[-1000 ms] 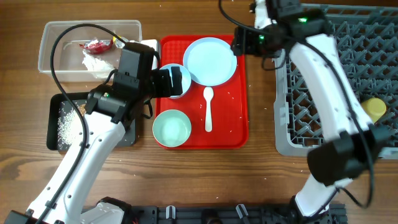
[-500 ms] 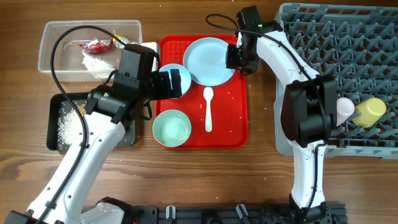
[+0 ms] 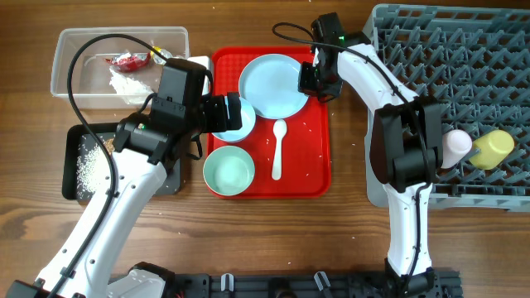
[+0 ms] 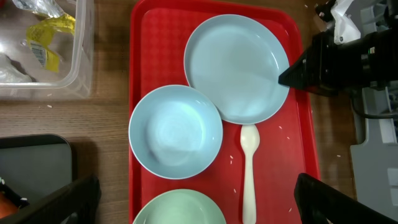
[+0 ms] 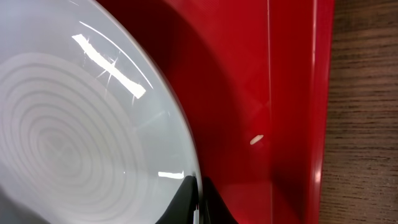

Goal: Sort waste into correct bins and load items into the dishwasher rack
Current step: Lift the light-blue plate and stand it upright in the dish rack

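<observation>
I will lift the plate (image 3: 272, 85) next with my right gripper, to the right in the overhead view, over the rack's empty far part (image 3: 451, 51). Then I will tilt it, lower it and release it.
The large pale blue plate (image 3: 272, 85) lies at the back of the red tray (image 3: 316, 170). My right gripper (image 3: 308, 81) is shut on the plate's right rim (image 5: 186, 155); in the right wrist view its black fingertips (image 5: 214, 208) pinch the edge. My left gripper (image 3: 228, 113) hovers open over a pale blue bowl (image 4: 175, 132), with a greenish bowl (image 4: 180, 210) between its fingers (image 4: 323, 199). A white spoon (image 3: 278, 149) lies beside the bowls. The grey dishwasher rack (image 3: 464, 74) at the right holds a pink cup (image 3: 458, 145) and a yellow cup (image 3: 494, 147).
A clear tub (image 3: 83, 50) at the back left holds a red wrapper (image 3: 128, 60) and white tissue (image 3: 128, 81). The black bin (image 3: 73, 174) in front of it holds rice grains (image 3: 87, 165). Stray grains (image 5: 256, 139) dot the tray.
My right arm came down to the plate and its jaws closed on the right rim. The plate shifted slightly left. The left arm stayed put.
</observation>
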Available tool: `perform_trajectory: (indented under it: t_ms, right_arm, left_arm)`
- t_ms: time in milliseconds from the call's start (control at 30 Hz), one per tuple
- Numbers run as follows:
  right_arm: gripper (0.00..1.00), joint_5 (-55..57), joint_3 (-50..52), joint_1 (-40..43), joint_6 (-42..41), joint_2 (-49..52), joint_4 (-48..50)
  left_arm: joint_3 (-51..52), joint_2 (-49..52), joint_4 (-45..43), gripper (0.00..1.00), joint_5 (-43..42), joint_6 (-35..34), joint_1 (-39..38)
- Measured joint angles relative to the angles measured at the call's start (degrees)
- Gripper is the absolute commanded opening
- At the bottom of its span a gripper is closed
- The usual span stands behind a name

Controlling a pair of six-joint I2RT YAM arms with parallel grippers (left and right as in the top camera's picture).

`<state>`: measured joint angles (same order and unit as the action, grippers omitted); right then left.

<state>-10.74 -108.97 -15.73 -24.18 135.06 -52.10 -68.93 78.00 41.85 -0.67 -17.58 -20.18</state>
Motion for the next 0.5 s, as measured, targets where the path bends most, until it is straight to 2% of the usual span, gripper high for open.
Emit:
perform_trajectory:
  t_ms: [200,400,500]
  right_arm:
    - [0.04,1.2,-1.0,2.8,2.8,-3.0,-2.8]
    - [0.04,11.9,-3.2,12.8,9.6,-24.8,-3.1]
    - [0.04,26.3,-4.0,18.1,15.5,-32.8,-2.5]
  left_arm:
    - [0.0,0.0,0.0,1.00,0.0,0.0,0.0]
    - [0.0,0.0,0.0,0.99,1.1,-0.2,0.0]
    - [0.0,0.0,-0.2,0.99,2.1,-0.2,0.0]
